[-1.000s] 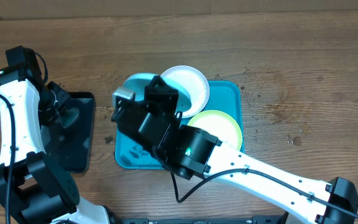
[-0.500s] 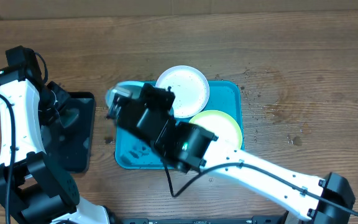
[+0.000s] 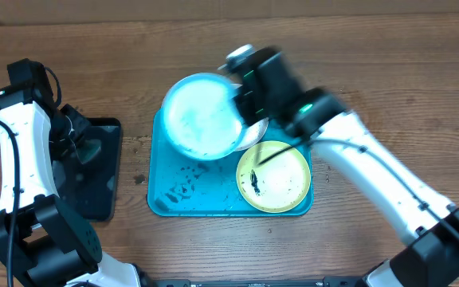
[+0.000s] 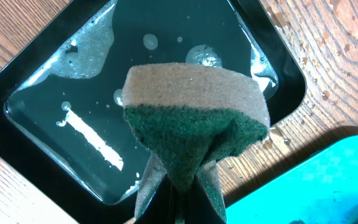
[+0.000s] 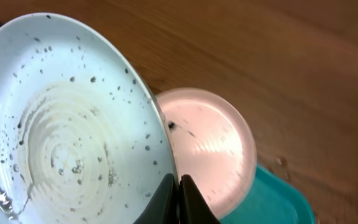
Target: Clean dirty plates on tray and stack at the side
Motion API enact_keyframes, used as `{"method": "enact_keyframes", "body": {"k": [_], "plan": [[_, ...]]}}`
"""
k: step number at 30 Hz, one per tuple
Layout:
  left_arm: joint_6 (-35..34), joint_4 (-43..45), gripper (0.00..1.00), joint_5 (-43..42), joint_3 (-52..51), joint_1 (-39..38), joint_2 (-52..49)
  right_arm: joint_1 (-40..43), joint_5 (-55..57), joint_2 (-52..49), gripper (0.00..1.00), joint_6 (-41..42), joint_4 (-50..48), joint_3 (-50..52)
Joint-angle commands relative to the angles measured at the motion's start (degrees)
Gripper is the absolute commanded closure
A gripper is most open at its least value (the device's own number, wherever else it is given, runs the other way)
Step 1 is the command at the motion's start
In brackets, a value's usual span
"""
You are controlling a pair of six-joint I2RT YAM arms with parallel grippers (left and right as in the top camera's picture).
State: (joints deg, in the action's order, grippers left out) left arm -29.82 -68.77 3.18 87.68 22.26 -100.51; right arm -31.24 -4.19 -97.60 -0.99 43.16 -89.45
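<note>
My right gripper will carry the plate to the open wood below it, to its right in the overhead view, then lower the plate and release it. The open wood there has room for the plate.
My right gripper (image 3: pixel 244 97) (image 5: pixel 178 193) is shut on the rim of the light blue plate (image 3: pixel 202 116) (image 5: pixel 67 137) and holds it lifted and tilted over the turquoise tray (image 3: pixel 174 191), its wet face speckled with dark bits. The white plate (image 5: pixel 210 143) lies on the tray's far side, mostly hidden overhead behind the blue plate. The yellow-green plate (image 3: pixel 274 177) lies on the tray's right half with dark smears. My left gripper (image 4: pixel 179 199) is shut on a green-and-tan sponge (image 4: pixel 194 130) above the black tray.
A black rectangular tray (image 3: pixel 94 171) (image 4: pixel 61 93) holding soapy water sits left of the turquoise tray. Water drops dot the wood (image 3: pixel 349 143) right of the tray. The left arm (image 3: pixel 14 143) stands along the table's left side.
The right arm swung from across the tray's front to the middle of its far side, and the light blue plate has risen off the tray in its grip, uncovering the yellow-green plate. The left arm has not moved.
</note>
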Motion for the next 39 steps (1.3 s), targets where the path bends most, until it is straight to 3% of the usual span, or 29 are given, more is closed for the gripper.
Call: {"method": "enact_keyframes", "body": {"k": [1, 9, 17, 24, 31, 35, 39], "plan": [[0.7, 0.17, 0.96, -0.24, 0.55, 0.22, 0.87, 10.27, -18.25, 3.19, 0.96, 3.23, 4.22, -0.24], [0.63, 0.31, 0.96, -0.26, 0.55, 0.22, 0.87, 34.36, -19.93, 3.08, 0.96, 3.87, 19.08, -0.11], [0.46, 0.28, 0.96, -0.28, 0.55, 0.22, 0.87, 48.06, -5.79, 2.86, 0.96, 12.35, 13.2, 6.36], [0.46, 0.26, 0.96, -0.28, 0.55, 0.22, 0.87, 51.36, -2.86, 1.79, 0.96, 17.0, -2.86, 21.27], [0.48, 0.61, 0.96, -0.24, 0.55, 0.22, 0.87, 51.25, -2.34, -1.79, 0.96, 21.9, -6.25, 25.07], [0.48, 0.79, 0.96, -0.26, 0.55, 0.22, 0.87, 51.23, -4.22, -2.43, 0.72, 21.81, -5.55, 25.14], [0.48, 0.98, 0.95, -0.26, 0.55, 0.22, 0.87, 51.23, -11.26, -1.79, 0.67, 20.04, -3.61, 23.58]]}}
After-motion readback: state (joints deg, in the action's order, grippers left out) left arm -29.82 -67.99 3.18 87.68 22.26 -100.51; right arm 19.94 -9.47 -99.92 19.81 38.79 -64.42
